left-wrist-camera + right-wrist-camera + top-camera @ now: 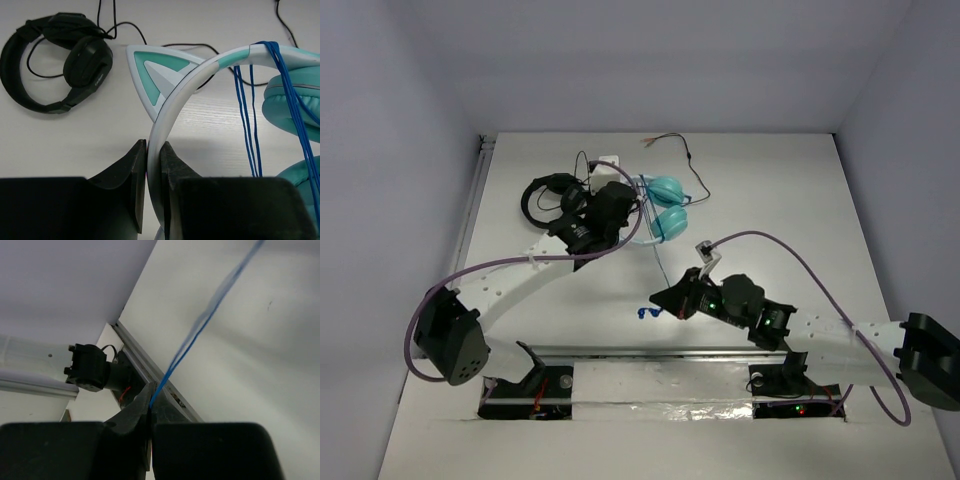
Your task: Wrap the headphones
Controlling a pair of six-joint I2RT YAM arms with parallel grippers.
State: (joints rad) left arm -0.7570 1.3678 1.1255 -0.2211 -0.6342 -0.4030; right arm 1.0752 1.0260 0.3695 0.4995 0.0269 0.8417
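My left gripper moves back and down to the open tabletop next and releases the headphones there, clear of the black pair.
The headphones are held up above the back middle of the table, with teal ear cups and a pale headband carrying a cat ear. My left gripper is shut on the headband, just below the cat ear. The thin blue cable is looped several times over the headband and across the ear cup. From there the cable runs toward the near edge to my right gripper. In the right wrist view that gripper is shut on the taut blue cable. The cable's loose end hangs by the gripper.
Black headphones with a black cable lie left of the teal ones, close to my left gripper. A thin black wire trails at the back. A metal rail runs along the near edge. Grey walls enclose the table.
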